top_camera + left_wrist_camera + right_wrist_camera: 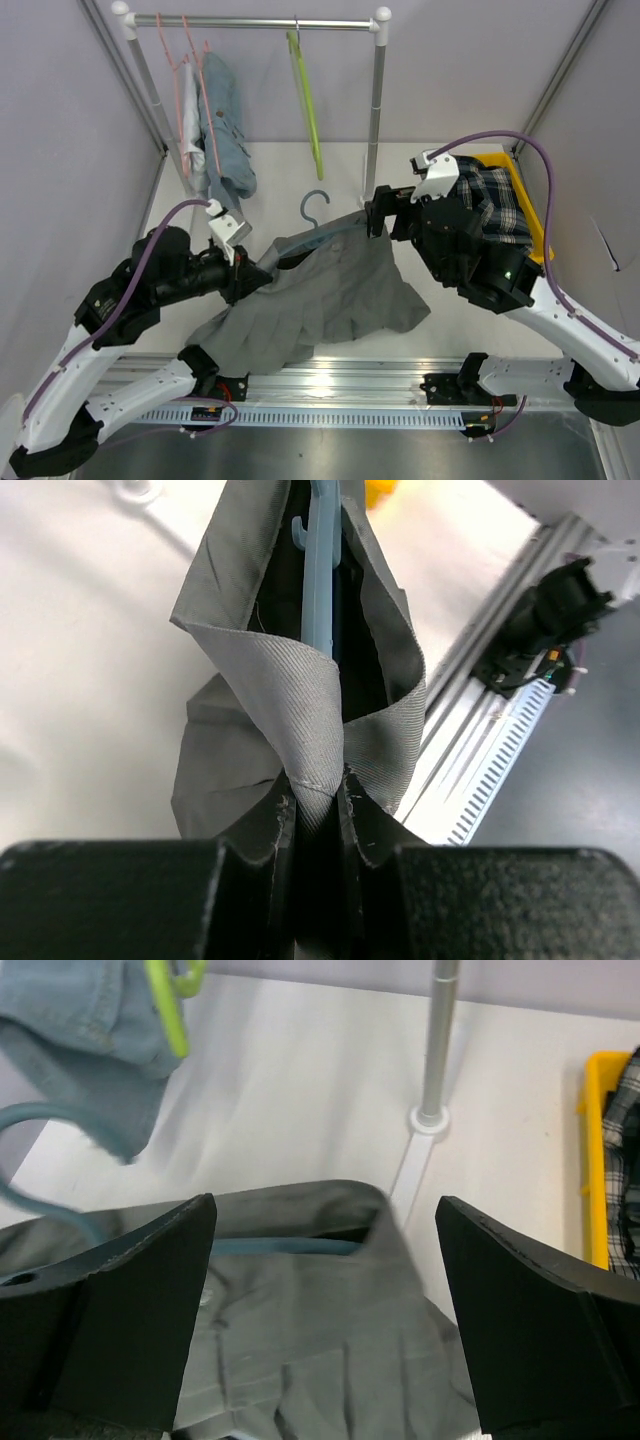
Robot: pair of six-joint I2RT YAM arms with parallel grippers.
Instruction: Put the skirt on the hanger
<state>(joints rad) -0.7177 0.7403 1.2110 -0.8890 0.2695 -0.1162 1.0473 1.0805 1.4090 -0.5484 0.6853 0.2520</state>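
My left gripper raises the blue-grey hanger's hook outward over the gap between pink and green hangers next and releases, since the bar there is bare.
A grey pleated skirt [335, 290] hangs in mid-air over the table with its waistband threaded on a blue-grey hanger [313, 208], whose hook sticks up above it. My left gripper [250, 275] is shut on the waistband's left end. In the left wrist view the fabric [300, 680] is pinched between the fingers [268, 825] and the hanger bar [320, 570] runs away inside the waistband. My right gripper [375, 215] stands wide open at the waistband's right end. Its wrist view shows the skirt [320, 1340] and hanger bar [285, 1247] below the spread jaws, untouched.
A clothes rack [255, 22] stands at the back with a green hanger [305, 95] and pink hangers carrying a denim garment [222, 120]. Its right post [378, 110] is close behind the right gripper. A yellow bin [540, 235] with plaid cloth sits right.
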